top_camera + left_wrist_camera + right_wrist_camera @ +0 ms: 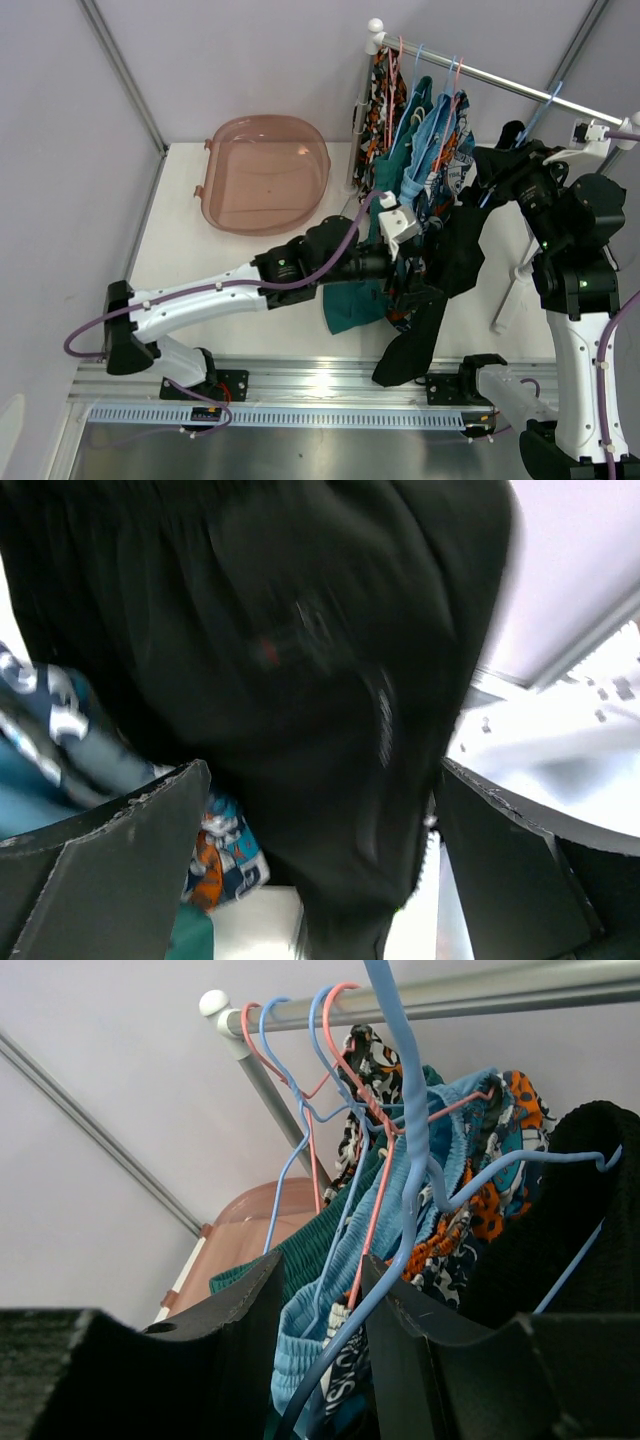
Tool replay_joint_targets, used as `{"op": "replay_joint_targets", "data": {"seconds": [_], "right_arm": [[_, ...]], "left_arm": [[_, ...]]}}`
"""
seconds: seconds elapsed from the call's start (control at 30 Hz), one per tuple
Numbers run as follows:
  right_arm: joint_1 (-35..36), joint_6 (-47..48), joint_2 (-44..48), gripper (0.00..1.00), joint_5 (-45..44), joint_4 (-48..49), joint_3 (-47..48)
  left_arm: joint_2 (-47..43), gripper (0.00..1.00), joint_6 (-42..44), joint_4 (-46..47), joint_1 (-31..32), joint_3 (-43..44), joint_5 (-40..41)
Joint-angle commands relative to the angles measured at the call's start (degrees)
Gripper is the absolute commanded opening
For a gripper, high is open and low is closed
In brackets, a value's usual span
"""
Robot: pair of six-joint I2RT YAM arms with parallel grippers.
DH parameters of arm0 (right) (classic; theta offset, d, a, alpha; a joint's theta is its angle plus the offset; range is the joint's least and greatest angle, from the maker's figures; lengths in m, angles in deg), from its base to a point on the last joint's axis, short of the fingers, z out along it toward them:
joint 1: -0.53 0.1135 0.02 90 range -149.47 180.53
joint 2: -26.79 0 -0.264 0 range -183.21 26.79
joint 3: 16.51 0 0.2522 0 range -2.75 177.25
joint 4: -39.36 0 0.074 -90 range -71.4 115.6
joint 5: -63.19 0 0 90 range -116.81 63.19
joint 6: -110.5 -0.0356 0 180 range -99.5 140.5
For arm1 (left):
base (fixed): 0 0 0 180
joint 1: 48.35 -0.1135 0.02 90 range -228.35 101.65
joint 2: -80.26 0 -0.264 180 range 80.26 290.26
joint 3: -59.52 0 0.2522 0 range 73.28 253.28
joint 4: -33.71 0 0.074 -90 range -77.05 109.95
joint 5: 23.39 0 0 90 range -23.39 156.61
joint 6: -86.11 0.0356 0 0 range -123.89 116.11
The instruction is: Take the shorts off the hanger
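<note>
The left gripper will slide to the right in the top view next, farther onto the black shorts (455, 250), and then close, because the cloth of the shorts hangs between its fingers.
Several shorts hang on wire hangers from a metal rail (500, 80). The camouflage pair (385, 90) is furthest left, then the teal pair (350, 305), the light blue pair (430, 130) and the patterned pair (455, 150). The black shorts (455, 250) hang lowest, on a blue hanger (545, 100). My left gripper (410, 280) is open, with the black shorts (300, 680) hanging between its fingers (130, 860). My right gripper (500, 160) is shut. In its wrist view the blue hanger's wire (410, 1140) is held between the fingers of that gripper (322, 1265).
A pink plastic basin (265, 170) sits on the white table at the back left and also shows in the right wrist view (250, 1220). The rack's upright post (360, 120) stands beside it. Pink and blue hangers (300, 1080) crowd the rail's left end.
</note>
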Motion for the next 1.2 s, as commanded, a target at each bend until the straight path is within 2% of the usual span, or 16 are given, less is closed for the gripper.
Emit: {"op": "replay_joint_targets", "data": {"seconds": [0.0, 0.23, 0.5, 0.57, 0.6, 0.77, 0.8, 0.87, 0.97, 1.0, 1.17], "right_arm": [[0.3, -0.1, 2.6, 0.0, 0.6, 2.5, -0.3], [0.3, 0.0, 4.5, 0.0, 0.2, 2.6, -2.9], [0.3, 0.3, 4.9, 0.0, -0.6, 2.9, -3.4], [0.3, 0.1, 4.7, 0.0, -0.6, 3.2, -3.3], [0.2, 0.0, 4.7, 0.0, -0.7, 3.2, -3.2], [0.3, -0.3, 4.7, 0.0, -0.9, 3.2, -3.2], [0.3, -0.3, 4.7, 0.0, -0.9, 3.1, -3.2], [0.3, -0.3, 4.8, 0.0, -0.9, 3.0, -2.9], [0.3, -0.3, 4.9, 0.0, -1.1, 2.7, -2.7], [0.2, -0.3, 5.0, 0.0, -1.1, 2.6, -2.7], [0.2, 0.0, 4.8, 0.0, -1.6, 2.4, -2.6]], "left_arm": [[1.9, 0.99, 2.0, 5.0, 1.3, 7.9, 2.7], [7.7, 0.99, 2.1, 3.5, 3.2, 13.5, 3.6], [7.4, 0.99, 2.6, 1.4, 5.6, 12.6, 5.6], [7.6, 0.91, 2.3, 1.1, 5.9, 11.1, 6.8], [8.0, 0.83, 2.1, 1.0, 6.0, 10.6, 7.3], [8.5, 0.73, 1.8, 1.6, 7.3, 7.5, 11.3], [8.8, 0.62, 1.9, 1.4, 7.3, 7.6, 11.9], [9.7, 0.52, 2.0, 1.0, 7.4, 7.7, 13.6], [11.1, 0.18, 2.0, 0.7, 7.4, 8.6, 14.8], [11.3, 0.0, 1.6, 0.3, 7.5, 8.9, 15.3], [11.0, 0.0, 1.9, -3.0, 9.2, 10.6, 19.4]]}}
